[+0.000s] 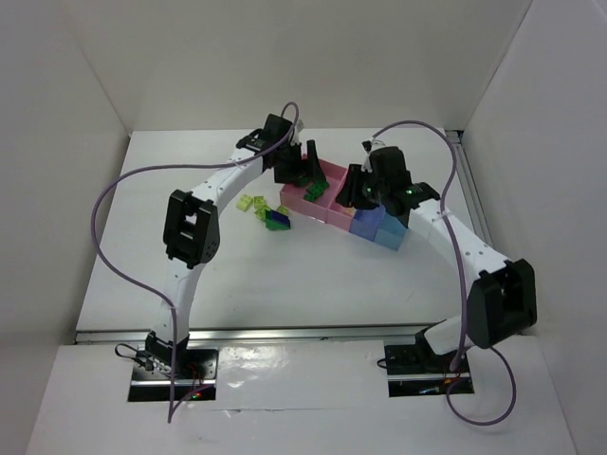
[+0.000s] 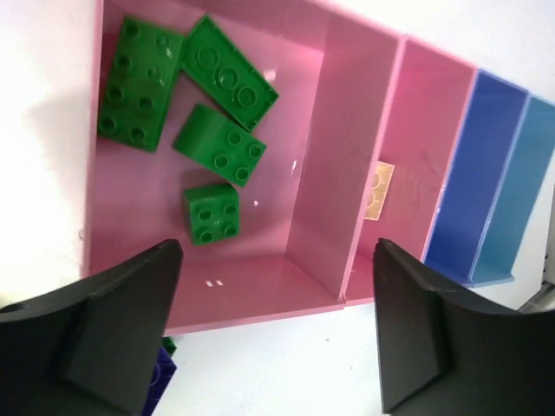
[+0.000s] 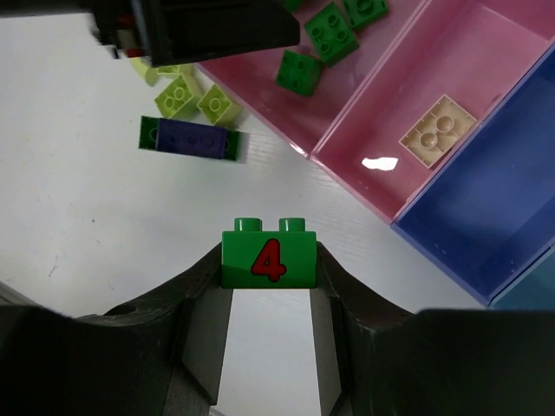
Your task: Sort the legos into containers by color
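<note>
My right gripper holds its lego. Next, it will carry the lego to the left in the top view, over the large pink container (image 1: 332,173) (image 3: 360,61) of matching green legos, and let go of it.
My right gripper (image 3: 269,270) is shut on a dark green lego marked with a red 4 (image 3: 269,258), held above the white table in front of the containers. My left gripper (image 2: 277,321) is open and empty, hovering at the near edge of the large pink container (image 2: 260,269), which holds several dark green legos (image 2: 218,143). Yellow-green legos (image 3: 186,97) and a dark blue lego on a green one (image 3: 192,139) lie on the table to the left of the trays. In the top view the left gripper (image 1: 302,171) and the right gripper (image 1: 358,190) both hang over the tray row (image 1: 327,210).
A tan brick (image 3: 438,130) lies in the second pink compartment (image 3: 486,61). The periwinkle tray (image 3: 486,208) and the light-blue tray (image 2: 520,191) follow it in the row. White walls enclose the table on three sides.
</note>
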Controlling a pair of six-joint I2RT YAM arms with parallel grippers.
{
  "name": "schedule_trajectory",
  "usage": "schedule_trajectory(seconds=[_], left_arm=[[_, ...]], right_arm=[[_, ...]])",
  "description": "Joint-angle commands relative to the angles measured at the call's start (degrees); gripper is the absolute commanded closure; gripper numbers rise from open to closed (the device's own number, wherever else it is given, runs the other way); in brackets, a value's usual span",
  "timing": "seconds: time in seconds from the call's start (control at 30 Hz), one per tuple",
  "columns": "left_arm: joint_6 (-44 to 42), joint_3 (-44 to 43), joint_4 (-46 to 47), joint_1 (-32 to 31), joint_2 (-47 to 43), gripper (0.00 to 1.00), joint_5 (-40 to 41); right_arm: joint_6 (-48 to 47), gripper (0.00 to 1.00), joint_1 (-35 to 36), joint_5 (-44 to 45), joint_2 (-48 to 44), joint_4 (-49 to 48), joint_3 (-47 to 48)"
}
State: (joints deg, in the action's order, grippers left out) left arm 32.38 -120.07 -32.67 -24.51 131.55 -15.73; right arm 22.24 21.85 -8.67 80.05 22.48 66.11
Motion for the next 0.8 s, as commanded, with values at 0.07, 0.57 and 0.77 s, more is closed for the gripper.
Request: schedule_trajectory(seconds=[0.07,0.57,0.77], left_arm=[[-5.38,-2.63,-3.54,0.08,-1.28,0.01,2.00],[-1.89,30.23,-4.16,10.10,-24.41,0.06,12.02],[-0.13,29.10,-6.18,10.10,-21.95,0.11,21.33]], right_arm=[[0.44,0.76,-0.22,0.84,8.96,-2.09,8.58],[-1.41,0.20,-0.22,3.40,38.86,2.56,39.86],[-3.17,0.13,-0.22,5.24,34.48,5.47,40.97]])
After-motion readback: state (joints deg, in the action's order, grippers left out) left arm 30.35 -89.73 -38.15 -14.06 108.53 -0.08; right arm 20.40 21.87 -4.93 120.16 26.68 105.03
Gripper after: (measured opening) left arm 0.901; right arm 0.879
